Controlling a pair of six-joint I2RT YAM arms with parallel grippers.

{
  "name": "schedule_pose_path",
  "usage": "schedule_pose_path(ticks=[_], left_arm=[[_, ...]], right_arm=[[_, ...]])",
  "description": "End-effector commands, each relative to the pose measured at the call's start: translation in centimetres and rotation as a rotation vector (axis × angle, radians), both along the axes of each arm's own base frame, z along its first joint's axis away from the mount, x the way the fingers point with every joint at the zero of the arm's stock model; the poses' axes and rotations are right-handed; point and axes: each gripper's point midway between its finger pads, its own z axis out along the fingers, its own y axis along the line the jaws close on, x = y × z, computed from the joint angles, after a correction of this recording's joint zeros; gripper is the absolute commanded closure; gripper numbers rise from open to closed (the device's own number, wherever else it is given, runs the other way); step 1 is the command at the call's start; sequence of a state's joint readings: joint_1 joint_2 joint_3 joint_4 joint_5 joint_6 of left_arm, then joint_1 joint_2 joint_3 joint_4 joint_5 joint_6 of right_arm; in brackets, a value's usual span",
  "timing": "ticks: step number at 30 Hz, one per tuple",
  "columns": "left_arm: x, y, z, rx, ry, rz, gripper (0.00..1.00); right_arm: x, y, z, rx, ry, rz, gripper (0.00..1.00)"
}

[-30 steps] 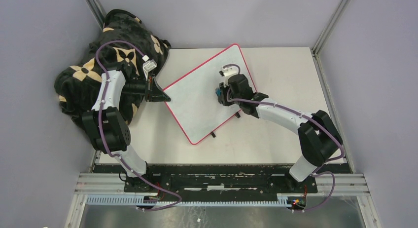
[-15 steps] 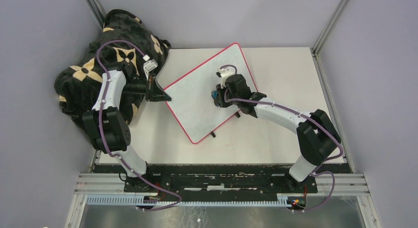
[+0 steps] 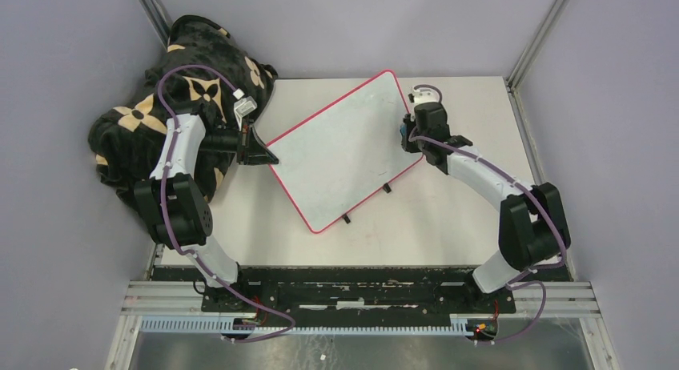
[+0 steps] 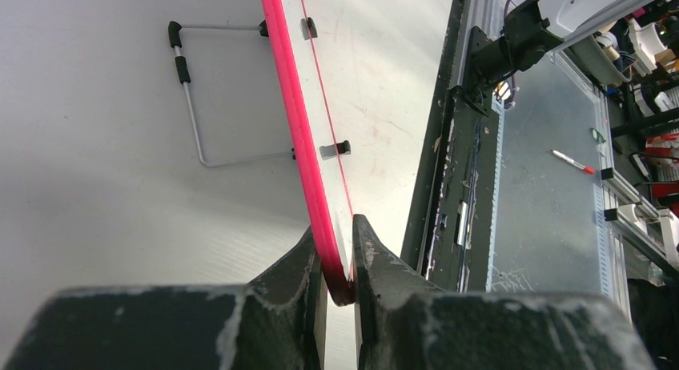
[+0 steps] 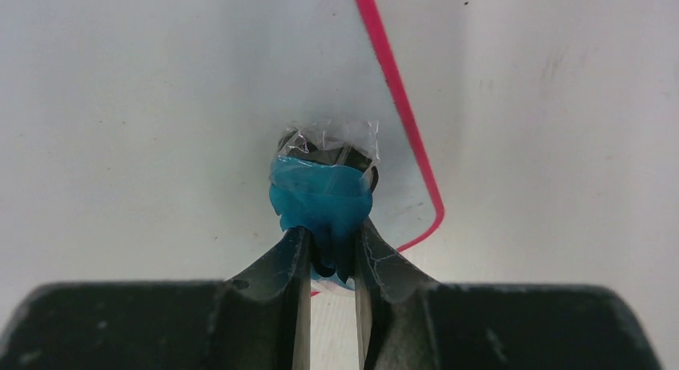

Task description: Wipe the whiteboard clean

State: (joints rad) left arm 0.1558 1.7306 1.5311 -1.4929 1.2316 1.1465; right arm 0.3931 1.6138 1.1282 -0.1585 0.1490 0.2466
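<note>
The eraser [image 5: 320,198] goes off the board and down with my right gripper for release next. Bare table lies below that gripper and to its right in the top view.
The whiteboard [image 3: 340,154] lies turned at an angle on the table, and its face shows no writing. My left gripper [image 3: 268,158] is at its left corner. In the left wrist view that gripper [image 4: 332,242] is shut on the board's red-pink rim [image 4: 292,106]. My right gripper [image 3: 404,134] is over the board's right edge, near its right corner. It [image 5: 328,234] is shut on a blue eraser [image 5: 320,198] wrapped in clear plastic. The eraser presses on the white surface [image 5: 160,106] just inside the rim.
A dark blanket with beige flower shapes [image 3: 184,90] is heaped at the back left, beside the left arm. Bare table [image 3: 464,218] lies right of the board. The black base rail [image 3: 360,294] runs along the near edge. A pen [image 4: 572,162] lies beyond it.
My right gripper has swept the eraser from the board's middle right out to its right edge near the right corner. The left gripper and the board have not moved.
</note>
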Motion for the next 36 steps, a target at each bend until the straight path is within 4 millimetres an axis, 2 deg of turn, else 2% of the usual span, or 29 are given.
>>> schedule_pose_path(ticks=[1,4,6,10,12,13,15,18,22,25,29,32,33,34,36], left_arm=[[0.2,0.2,-1.2,0.095,-0.133,-0.072,0.97],[0.5,0.2,-1.0,0.087,-0.129,-0.068,0.94],[0.6,0.2,-0.9,0.082,-0.125,-0.064,0.85],[0.9,0.1,-0.7,0.074,-0.120,-0.058,0.47],[1.0,0.1,-0.6,0.067,-0.117,-0.055,0.32],[1.0,0.0,-0.4,0.062,-0.118,-0.053,0.14],[1.1,-0.1,-0.1,0.051,-0.121,-0.050,0.00],[1.5,-0.1,0.4,0.029,-0.117,-0.037,0.01],[2.7,0.4,2.1,-0.029,-0.136,0.012,0.01],[3.9,1.4,3.2,-0.047,-0.150,0.065,0.01],[6.3,3.3,3.4,-0.003,-0.153,0.188,0.01],[8.9,5.4,2.8,0.115,-0.198,0.411,0.01],[9.4,6.3,3.7,0.145,-0.236,0.533,0.01],[10.5,7.6,3.4,0.183,-0.290,0.629,0.01],[10.9,9.5,4.7,0.214,-0.372,0.806,0.01]], right_arm=[[-0.3,-1.6,4.4,0.010,-0.117,-0.052,0.99],[-0.9,-1.9,5.2,0.027,-0.131,-0.057,0.99],[-1.3,-1.9,5.5,0.037,-0.134,-0.054,0.99],[-2.0,-2.0,6.2,0.054,-0.149,-0.052,0.99],[-2.4,-2.0,6.5,0.063,-0.155,-0.049,0.99],[-2.5,-2.0,6.7,0.065,-0.159,-0.049,0.99],[-2.7,-2.1,7.0,0.068,-0.162,-0.049,0.99],[-3.0,-2.3,7.0,0.069,-0.161,-0.052,0.99],[-3.5,-2.5,6.3,0.069,-0.148,-0.063,0.99],[-3.7,-2.8,5.5,0.063,-0.134,-0.080,0.99],[-4.0,-3.7,5.1,0.049,-0.128,-0.123,0.99],[-4.3,-4.5,5.2,0.035,-0.133,-0.160,0.99],[-4.4,-4.9,5.1,0.023,-0.133,-0.179,0.99],[-4.5,-5.2,5.2,0.020,-0.132,-0.198,0.99],[-4.7,-6.2,5.3,0.003,-0.133,-0.246,0.99]])
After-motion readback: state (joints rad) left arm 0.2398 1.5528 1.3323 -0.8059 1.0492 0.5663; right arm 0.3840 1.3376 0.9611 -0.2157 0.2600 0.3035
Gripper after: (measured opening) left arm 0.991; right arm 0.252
